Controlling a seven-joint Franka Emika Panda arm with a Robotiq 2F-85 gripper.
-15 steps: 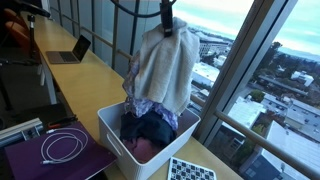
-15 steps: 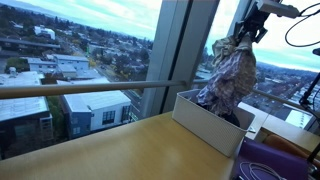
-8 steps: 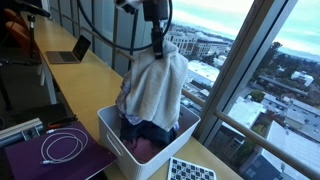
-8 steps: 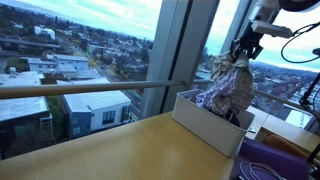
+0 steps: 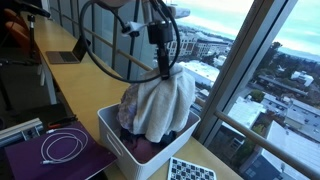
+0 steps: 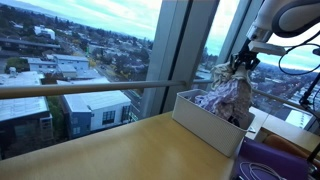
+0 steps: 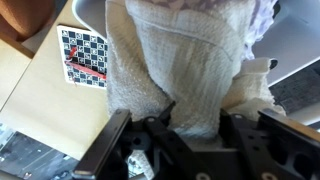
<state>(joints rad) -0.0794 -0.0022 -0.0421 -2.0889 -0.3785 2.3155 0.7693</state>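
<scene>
The cream towel's top is in my gripper and still hangs above the bin (image 5: 115, 133). It needs to go down onto the clothes (image 5: 137, 147) next, before I open my gripper.
My gripper (image 5: 163, 66) is shut on the top of a cream towel (image 5: 158, 102) that hangs down into a white bin (image 5: 115, 133) on the wooden counter. In an exterior view the gripper (image 6: 241, 63) holds the bunched cloth (image 6: 226, 96) just above the bin (image 6: 198, 121). In the wrist view the towel (image 7: 180, 60) fills the gap between my fingers (image 7: 197, 122). Dark and purple-patterned clothes (image 5: 137, 147) lie in the bin under the towel.
A checkered calibration board (image 5: 190, 170) lies by the bin; it also shows in the wrist view (image 7: 84, 58). A purple mat with a coiled white cable (image 5: 62, 147) is on the counter. A laptop (image 5: 71, 50) sits farther back. A window wall runs alongside the counter.
My gripper has come down with the towel. The cloth, held higher a second ago, now hangs from my gripper farther down into the bin.
</scene>
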